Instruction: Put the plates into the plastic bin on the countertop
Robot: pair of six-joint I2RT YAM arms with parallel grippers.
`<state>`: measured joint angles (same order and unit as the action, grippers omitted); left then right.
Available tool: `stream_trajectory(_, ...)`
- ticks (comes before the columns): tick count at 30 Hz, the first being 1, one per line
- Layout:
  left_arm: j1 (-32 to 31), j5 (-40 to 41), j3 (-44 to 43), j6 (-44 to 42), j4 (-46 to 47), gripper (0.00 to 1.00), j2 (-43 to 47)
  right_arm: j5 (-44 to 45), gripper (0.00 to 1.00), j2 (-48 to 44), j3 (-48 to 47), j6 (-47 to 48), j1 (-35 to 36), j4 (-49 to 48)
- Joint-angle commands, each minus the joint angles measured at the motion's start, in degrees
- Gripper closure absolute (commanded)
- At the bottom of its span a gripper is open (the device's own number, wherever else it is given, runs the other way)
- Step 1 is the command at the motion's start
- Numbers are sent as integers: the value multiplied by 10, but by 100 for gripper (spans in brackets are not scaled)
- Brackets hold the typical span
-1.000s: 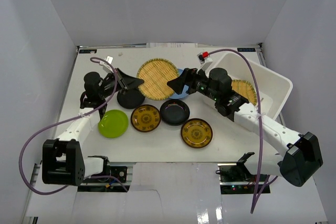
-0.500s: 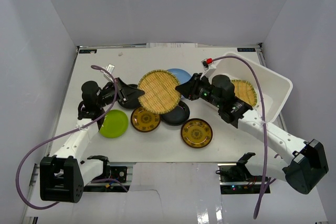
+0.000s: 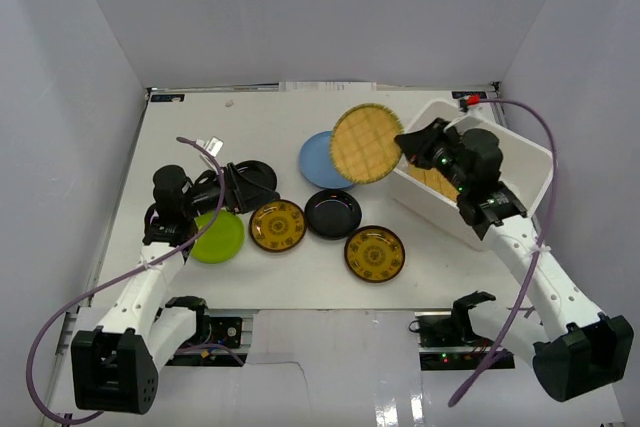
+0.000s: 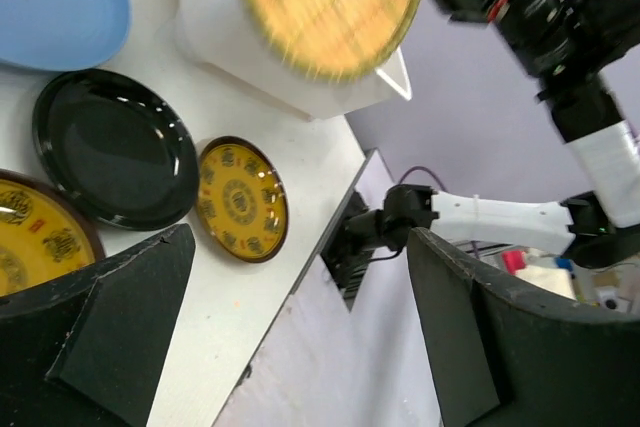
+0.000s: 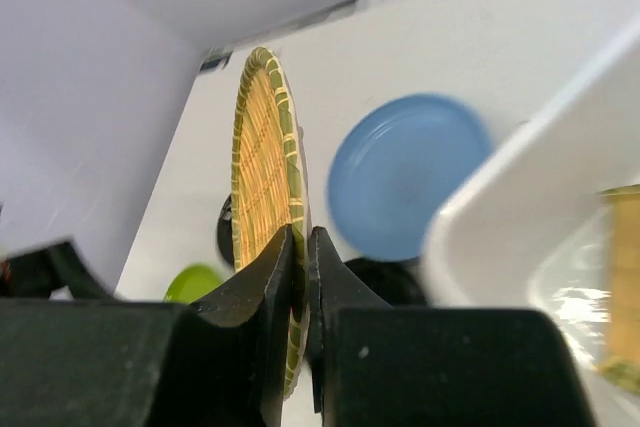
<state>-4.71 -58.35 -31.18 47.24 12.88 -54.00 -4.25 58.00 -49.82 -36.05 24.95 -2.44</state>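
The woven plate inside the bin is below my right gripper, to its right in the top view. My right gripper should move that way next, go down and release.
My right gripper [image 3: 403, 148] is shut on the rim of a tan woven plate [image 3: 366, 143], holding it tilted, its face up, in the air beside the white plastic bin [image 3: 532, 153]. The right wrist view shows the jaws [image 5: 300, 247] pinching that plate [image 5: 262, 172]. A second woven plate [image 3: 431, 179] lies inside the bin. On the countertop [image 3: 200, 127] sit a light blue plate [image 3: 320, 159], two black plates [image 3: 333, 213] [image 3: 256, 175], two amber plates [image 3: 277, 225] [image 3: 375, 253] and a lime green plate [image 3: 218, 237]. My left gripper [image 3: 233, 190] is open and empty by the left black plate.
White walls close in the countertop on the left, back and right. The bin [image 4: 290, 82] sits tilted at the far right, its near wall [image 5: 520, 197] close to the held plate. The plates lie clustered in the middle, near the front edge.
The left gripper opened and let go of the woven plate, then drew back left. The right gripper shut on that plate and carried it up and right to the bin.
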Motion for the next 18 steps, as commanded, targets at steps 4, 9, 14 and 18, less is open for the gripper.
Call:
stream_trajectory(4,-6,36,0,-92,-104,2,50,-1,92,-32,-53,-12,-219,45)
stream_trajectory(9,-7,49,2,-95,-112,2,75,0,92,-43,1,-19,-350,45)
stream_trajectory(14,-7,45,2,-95,-117,2,69,15,92,-36,68,-17,-381,42)
stream_trajectory(18,-7,50,1,-97,-120,2,66,31,92,-23,100,-5,-386,41)
